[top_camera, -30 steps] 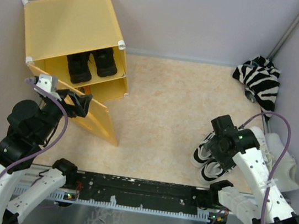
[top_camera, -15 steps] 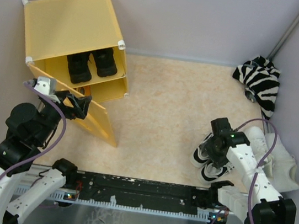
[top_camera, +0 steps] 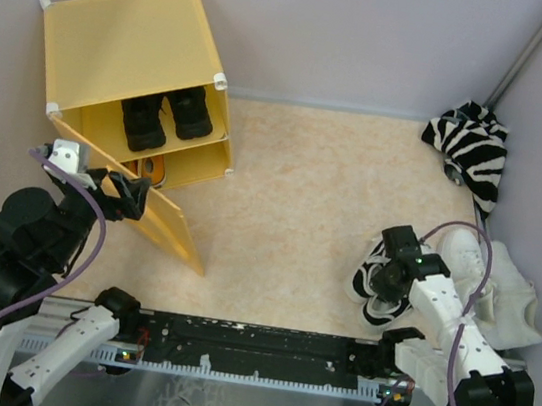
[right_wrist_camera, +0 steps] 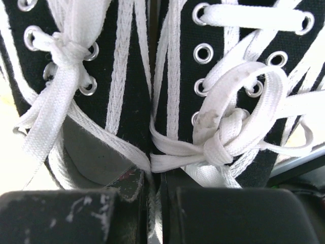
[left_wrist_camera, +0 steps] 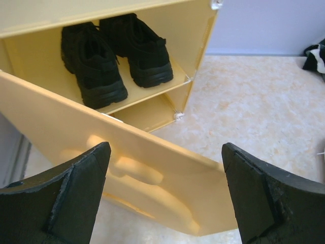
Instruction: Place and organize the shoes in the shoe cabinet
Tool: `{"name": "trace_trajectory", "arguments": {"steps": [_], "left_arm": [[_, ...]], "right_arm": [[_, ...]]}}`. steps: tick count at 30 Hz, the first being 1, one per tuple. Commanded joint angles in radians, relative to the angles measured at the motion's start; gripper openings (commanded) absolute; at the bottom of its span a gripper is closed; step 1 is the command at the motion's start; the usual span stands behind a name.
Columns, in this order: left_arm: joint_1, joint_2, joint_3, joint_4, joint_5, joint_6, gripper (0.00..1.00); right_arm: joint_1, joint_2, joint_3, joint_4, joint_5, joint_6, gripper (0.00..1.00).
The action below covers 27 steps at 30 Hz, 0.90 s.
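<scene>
The lower compartment's empty side (top_camera: 196, 163) is to the left of my right gripper in the top view, so I will carry the sneakers outward and across to it next with that gripper, then release them.
The yellow shoe cabinet (top_camera: 131, 47) stands at the far left with its door panel (top_camera: 165, 224) swung open. A chunky black pair (left_wrist_camera: 114, 56) sits on its inner shelf, and an orange sneaker (top_camera: 151, 169) shows in the lower compartment. My left gripper (left_wrist_camera: 165, 195) is open, and the door panel (left_wrist_camera: 152, 178) lies just beyond its fingers. At the right, my right gripper (top_camera: 395, 269) is down on the black-and-white sneakers (top_camera: 373, 278). In the right wrist view it (right_wrist_camera: 155, 203) is shut on the inner collars of both sneakers (right_wrist_camera: 127, 96), pinched together. The white sneakers (top_camera: 504, 286) lie further right.
A zebra-striped cloth bundle (top_camera: 473, 146) lies in the far right corner. Grey walls close in the back and both sides. The arms' black base rail (top_camera: 251, 347) runs along the near edge. Beige floor (top_camera: 303, 187) lies between the cabinet and the shoes.
</scene>
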Motion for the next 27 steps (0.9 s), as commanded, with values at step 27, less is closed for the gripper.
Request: {"name": "trace_trajectory", "arguments": {"steps": [27], "left_arm": [[-0.002, 0.143, 0.218, -0.277, -0.304, 0.078, 0.96]], "right_arm": [[0.731, 0.883, 0.804, 0.615, -0.104, -0.847, 0.00]]}}
